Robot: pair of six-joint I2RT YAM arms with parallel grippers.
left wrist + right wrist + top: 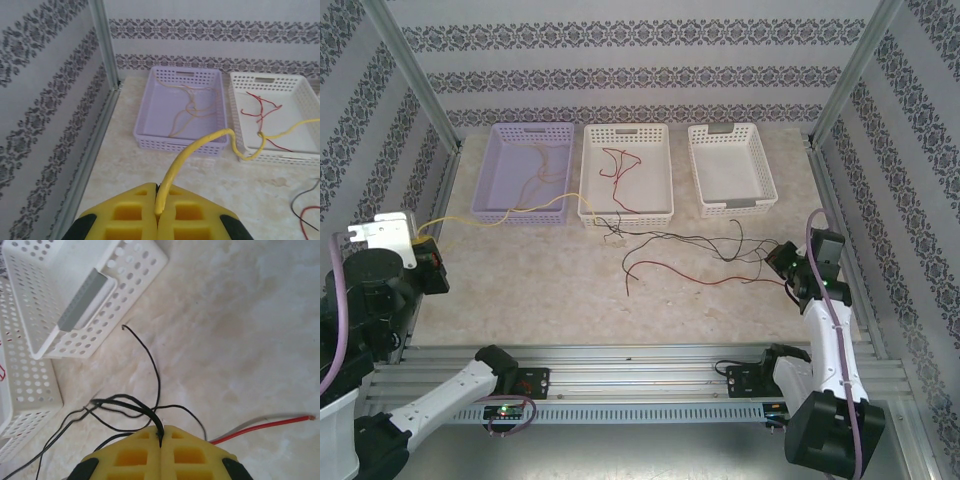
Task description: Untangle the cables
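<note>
The tabletop (765, 271) (214, 432) beside the red cable is below, so my right gripper next needs to lower the raised black cable toward its loose spread and release it there.
My left gripper (423, 240) (159, 210) is shut on the end of a yellow cable (500, 214) (200, 147). This cable rises off the table, passes the purple basket's front rim and reaches the middle white basket's front. My right gripper (780, 262) (160, 440) is shut on a black cable (130, 407), part of a loose spread of black cables (690, 240) on the table. A red cable (720, 278) (260, 427) lies among them. Tan cables (542, 170) (192, 107) lie in the purple basket, and red cables (618, 165) (260, 107) in the middle basket.
Three baskets stand in a row at the back: purple (485, 190), middle white (625, 215) and right white (732, 205) (85, 305). Patterned walls with metal posts close in the table on three sides. A metal rail runs along the near edge by the arm bases.
</note>
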